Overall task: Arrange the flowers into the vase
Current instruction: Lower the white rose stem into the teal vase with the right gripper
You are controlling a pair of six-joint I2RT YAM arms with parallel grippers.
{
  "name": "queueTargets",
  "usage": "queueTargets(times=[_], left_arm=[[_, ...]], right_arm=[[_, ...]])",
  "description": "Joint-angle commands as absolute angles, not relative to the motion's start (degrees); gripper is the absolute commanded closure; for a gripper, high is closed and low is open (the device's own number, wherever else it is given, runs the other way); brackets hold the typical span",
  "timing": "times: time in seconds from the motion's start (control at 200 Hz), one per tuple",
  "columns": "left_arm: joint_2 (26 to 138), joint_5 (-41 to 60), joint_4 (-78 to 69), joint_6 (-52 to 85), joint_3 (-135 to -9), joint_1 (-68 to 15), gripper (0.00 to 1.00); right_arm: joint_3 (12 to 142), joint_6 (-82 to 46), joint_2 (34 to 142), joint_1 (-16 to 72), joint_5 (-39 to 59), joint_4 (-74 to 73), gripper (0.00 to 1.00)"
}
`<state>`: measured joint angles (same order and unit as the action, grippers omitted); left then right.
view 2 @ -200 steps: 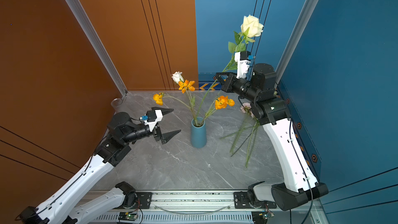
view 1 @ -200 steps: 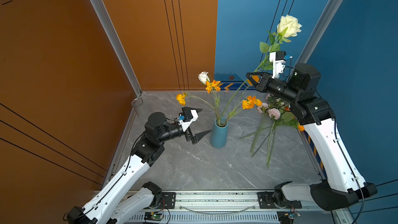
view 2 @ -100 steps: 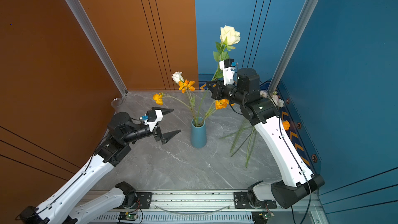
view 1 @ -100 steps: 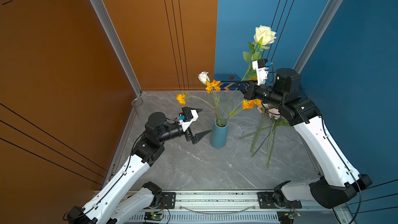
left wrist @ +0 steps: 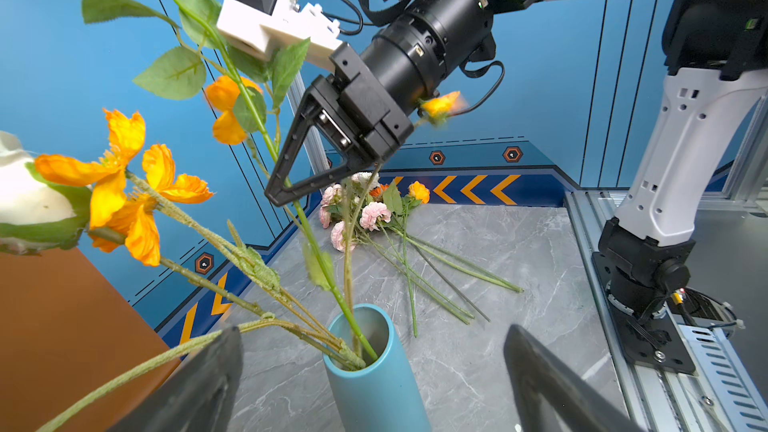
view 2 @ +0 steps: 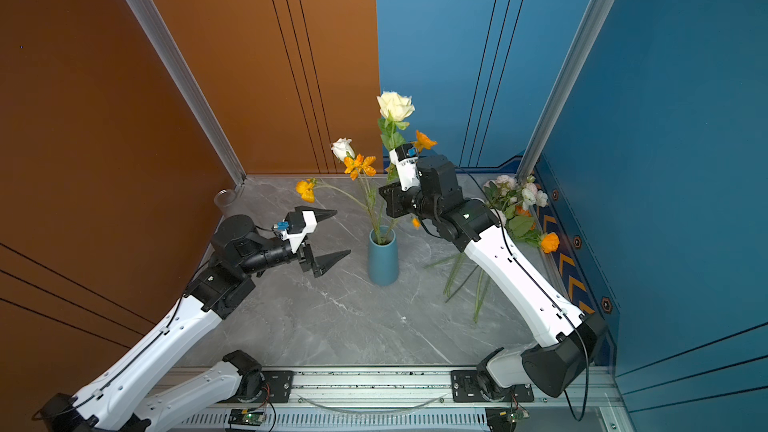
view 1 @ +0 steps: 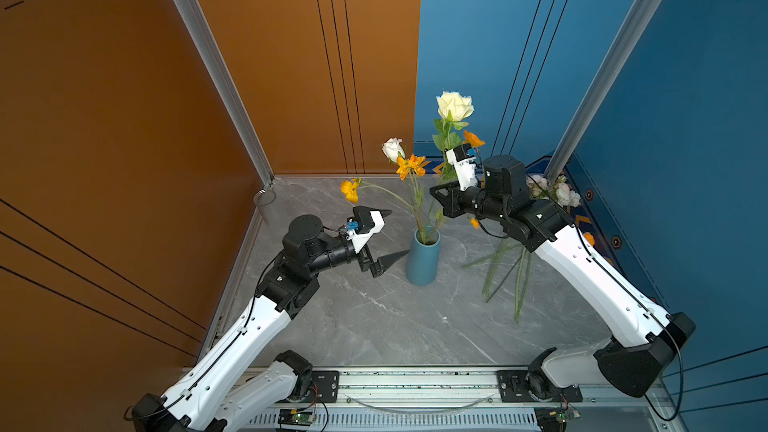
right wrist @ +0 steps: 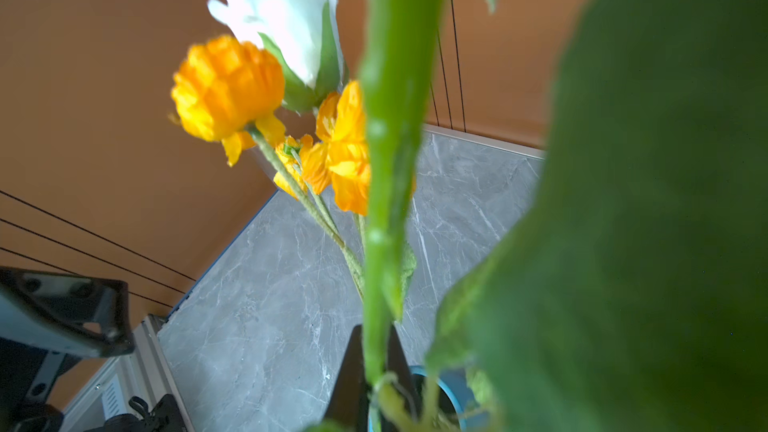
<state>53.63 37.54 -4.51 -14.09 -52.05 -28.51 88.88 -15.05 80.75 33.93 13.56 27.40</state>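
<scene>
I will next lower my right gripper toward the vase's opening (view 1: 428, 235) (right wrist: 439, 398) below it and slide the green stem deeper before I release it, because the stem's end is inside.
A teal vase (view 1: 422, 263) (view 2: 383, 261) stands mid-table and holds a white bud (view 1: 392, 149) and orange flowers (view 1: 409, 164). My right gripper (view 1: 433, 193) (view 2: 382, 198) (right wrist: 376, 351) hovers just above it, shut on the green stem of a cream rose (view 1: 454, 105) (view 2: 395, 105). In the left wrist view that stem (left wrist: 320, 259) runs down into the vase mouth (left wrist: 374, 326). My left gripper (view 1: 398, 233) (view 2: 343, 232) (left wrist: 372, 329) stands open and empty just left of the vase. More flowers (view 1: 552, 195) (left wrist: 365, 214) lie on the table at the back right.
A clear glass cup (view 1: 264, 197) stands in the back left corner. Orange and blue walls close the table in on three sides. A metal rail (view 1: 415, 384) carrying both arm bases runs along the front edge. Long stems (view 1: 511, 272) sprawl right of the vase.
My right arm has swung left and down with the cream rose, from over the flower pile to above the vase. The left arm has not moved.
</scene>
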Motion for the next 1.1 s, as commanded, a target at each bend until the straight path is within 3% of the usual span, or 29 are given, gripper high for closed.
queueTargets(times=[0.0,0.496,0.891,1.091], left_arm=[[54.07,37.86,-4.0,-14.39,-51.97,-28.03,0.02],[54.32,38.06,-4.04,-14.2,-52.04,-27.98,0.02],[54.26,38.22,-4.01,-14.15,-52.07,-27.95,0.02],[54.33,38.4,-4.04,-14.15,-52.1,-27.95,0.02]], right_arm=[[87.48,-12.47,80.07,35.52,9.07,24.26,1.0],[79.52,-10.99,79.14,38.85,1.27,19.26,1.0],[80.44,-9.5,79.37,38.85,0.2,18.65,0.72],[81.37,-8.34,78.0,38.85,-1.14,19.23,0.62]])
